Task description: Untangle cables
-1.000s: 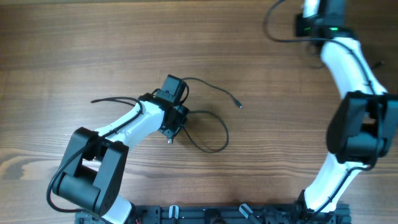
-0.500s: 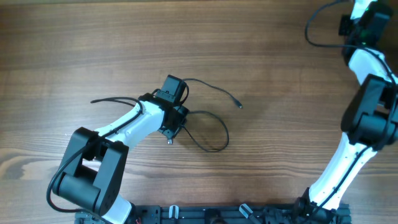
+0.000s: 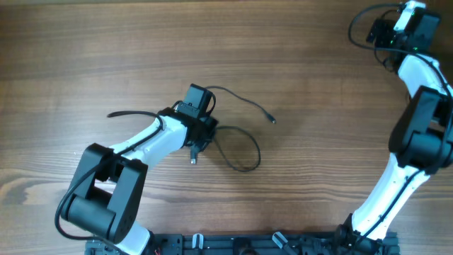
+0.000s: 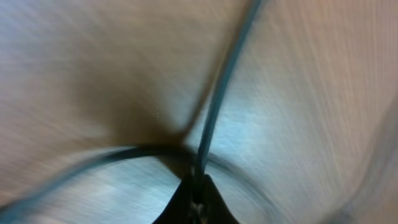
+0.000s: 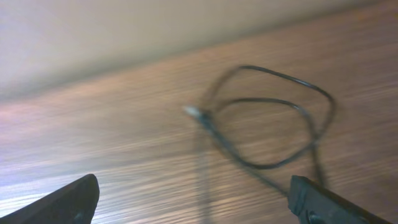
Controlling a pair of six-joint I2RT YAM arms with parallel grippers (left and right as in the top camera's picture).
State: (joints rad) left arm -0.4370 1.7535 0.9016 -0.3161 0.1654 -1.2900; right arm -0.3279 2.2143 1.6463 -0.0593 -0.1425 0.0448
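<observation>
The bare wood toward the small plug lies outward of my left gripper, so next the gripper will move gently outward and let go of the piece of black cable over that wood.
A thin black cable (image 3: 244, 152) loops on the wood beside my left gripper (image 3: 201, 137). One strand runs to a small plug (image 3: 272, 120), and a pale plug end (image 3: 192, 160) lies just below the gripper. In the left wrist view the gripper (image 4: 198, 202) is shut on a black strand (image 4: 217, 106) that rises between the pads. Another cable (image 5: 273, 118) with a pale tip (image 5: 193, 112) lies looped at the far right corner, ahead of my right gripper (image 5: 199, 202), which is open and holds nothing. From overhead that cable (image 3: 352, 30) shows beside the right gripper (image 3: 376, 32).
A loop of the left arm's own cable (image 3: 112, 114) sticks out left of the left arm. The table's far edge (image 5: 186, 53) runs close behind the right gripper. The arm bases and rail (image 3: 241, 244) sit along the near edge.
The right gripper has opened and let go of the cable at the far right corner, which now lies on the table. The left gripper stays shut on its strand, nudged slightly.
</observation>
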